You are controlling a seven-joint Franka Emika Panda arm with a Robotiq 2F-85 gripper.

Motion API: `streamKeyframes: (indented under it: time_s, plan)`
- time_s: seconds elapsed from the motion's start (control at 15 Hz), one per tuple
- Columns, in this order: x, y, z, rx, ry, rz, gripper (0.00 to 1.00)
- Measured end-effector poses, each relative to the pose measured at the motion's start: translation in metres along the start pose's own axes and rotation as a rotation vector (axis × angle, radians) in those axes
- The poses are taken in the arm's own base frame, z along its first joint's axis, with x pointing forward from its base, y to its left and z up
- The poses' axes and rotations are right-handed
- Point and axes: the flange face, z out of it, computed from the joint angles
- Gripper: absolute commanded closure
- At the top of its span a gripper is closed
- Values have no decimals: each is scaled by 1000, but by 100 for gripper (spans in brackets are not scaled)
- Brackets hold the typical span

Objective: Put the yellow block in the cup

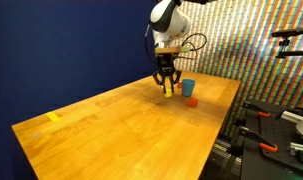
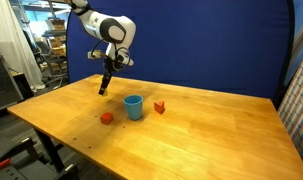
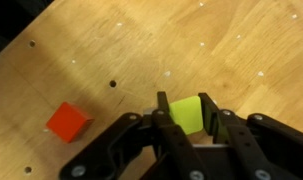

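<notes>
The yellow block rises with my gripper next, crosses over the blue cup's opening (image 2: 134,98) and lowers for release, because the block hangs low beside the cup.
My gripper (image 3: 187,104) is shut on the yellow block (image 3: 186,114), a small pale yellow-green cube held between the two fingers. In both exterior views the gripper (image 1: 167,86) (image 2: 104,89) hangs a little above the wooden table, with the block (image 1: 168,91) at its tips. The blue cup (image 1: 188,88) (image 2: 133,106) stands upright on the table a short way to the side of the gripper. The cup does not show in the wrist view.
A red-orange block (image 3: 67,122) lies on the table (image 1: 121,125) near the gripper (image 2: 107,117). Another red-orange block (image 2: 159,106) (image 1: 193,101) lies beside the cup. A flat yellow tape strip (image 1: 54,117) is near a table corner. A blue curtain hangs behind.
</notes>
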Motion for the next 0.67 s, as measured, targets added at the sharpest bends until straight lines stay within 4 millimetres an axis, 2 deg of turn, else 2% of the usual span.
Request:
streamKeyframes:
  time_s: [0.2,0.4,0.67]
  plan:
    - [-10,44,-45,55,41,98,84]
    - [-16,98,-84,113,61,210,85]
    - [-9,154,-116,149,82,328,85]
